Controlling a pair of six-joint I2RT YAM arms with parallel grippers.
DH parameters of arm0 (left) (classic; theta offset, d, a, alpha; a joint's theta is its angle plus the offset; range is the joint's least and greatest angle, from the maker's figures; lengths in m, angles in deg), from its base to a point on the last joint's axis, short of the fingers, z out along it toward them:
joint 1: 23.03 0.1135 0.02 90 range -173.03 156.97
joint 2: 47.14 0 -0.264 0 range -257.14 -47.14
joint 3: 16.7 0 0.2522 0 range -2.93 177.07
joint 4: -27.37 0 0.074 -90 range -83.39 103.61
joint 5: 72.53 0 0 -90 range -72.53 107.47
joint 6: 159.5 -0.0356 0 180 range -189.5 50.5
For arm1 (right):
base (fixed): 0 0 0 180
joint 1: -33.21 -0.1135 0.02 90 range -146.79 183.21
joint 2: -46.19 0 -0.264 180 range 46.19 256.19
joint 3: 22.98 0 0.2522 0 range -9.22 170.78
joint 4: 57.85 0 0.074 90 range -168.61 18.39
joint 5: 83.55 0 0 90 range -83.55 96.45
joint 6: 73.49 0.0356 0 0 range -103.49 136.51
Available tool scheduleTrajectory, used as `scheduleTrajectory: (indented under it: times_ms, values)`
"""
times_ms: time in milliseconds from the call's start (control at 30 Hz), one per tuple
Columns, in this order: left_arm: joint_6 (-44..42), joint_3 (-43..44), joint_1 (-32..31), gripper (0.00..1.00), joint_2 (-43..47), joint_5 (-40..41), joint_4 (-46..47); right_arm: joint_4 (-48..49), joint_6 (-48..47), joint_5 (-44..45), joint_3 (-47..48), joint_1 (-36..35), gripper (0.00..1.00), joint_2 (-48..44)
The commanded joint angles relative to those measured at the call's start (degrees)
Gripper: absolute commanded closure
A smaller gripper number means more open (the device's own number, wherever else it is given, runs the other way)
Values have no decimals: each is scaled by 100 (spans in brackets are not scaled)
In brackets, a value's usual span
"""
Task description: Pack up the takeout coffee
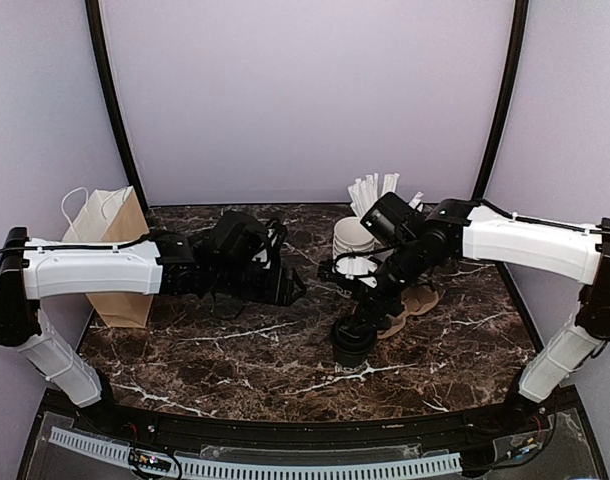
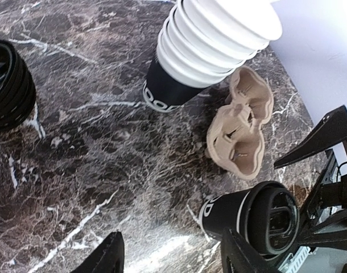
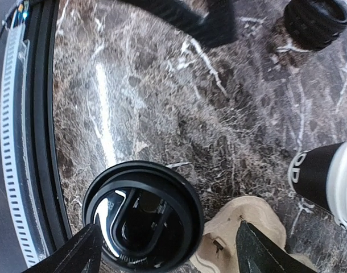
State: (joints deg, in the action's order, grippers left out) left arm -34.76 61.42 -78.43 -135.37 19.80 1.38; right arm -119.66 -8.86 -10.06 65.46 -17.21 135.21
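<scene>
The takeout coffee's lid point(image 1: 354, 333) point(image 3: 143, 216) sits nearer one finger, so next my right gripper shifts slightly away from the carrier and lowers around the lid.
The takeout coffee point(image 1: 352, 341), a black paper cup with a black lid, stands on the marble table in front of centre. It also shows in the left wrist view point(image 2: 250, 215) and the right wrist view point(image 3: 142, 213). My right gripper point(image 1: 367, 312) hovers just above it, open, with the lid between and below its fingers point(image 3: 168, 257). My left gripper point(image 1: 290, 288) is open and empty point(image 2: 173, 259), raised well above bare marble to the left of the cup. A brown pulp cup carrier point(image 1: 413, 300) lies right beside the cup point(image 2: 239, 131) point(image 3: 250, 236).
A brown paper bag point(image 1: 115, 250) stands at the far left. A pile of lidless black-and-white cups point(image 1: 353, 238) point(image 2: 207, 45) and white straws point(image 1: 373, 188) stand behind the carrier. A stack of black lids point(image 2: 8, 85) point(image 3: 318, 20) sits further left.
</scene>
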Motion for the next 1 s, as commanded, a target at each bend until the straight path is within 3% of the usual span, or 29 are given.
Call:
scheduleTrajectory:
  times_ms: [0, 500, 767, 967]
  values:
    - [78, -162, 31, 39, 200, 178, -200, -144, -113, 391, 126, -269, 17, 156]
    - [86, -332, 87, 39, 224, 162, -270, -458, -219, 509, 175, -539, 14, 234]
    - [175, -438, 107, 39, 236, 110, -200, -437, -197, 639, 181, -653, 7, 331]
    - [203, -477, 115, 39, 242, 101, -196, -290, -118, 965, 112, -721, 11, 421]
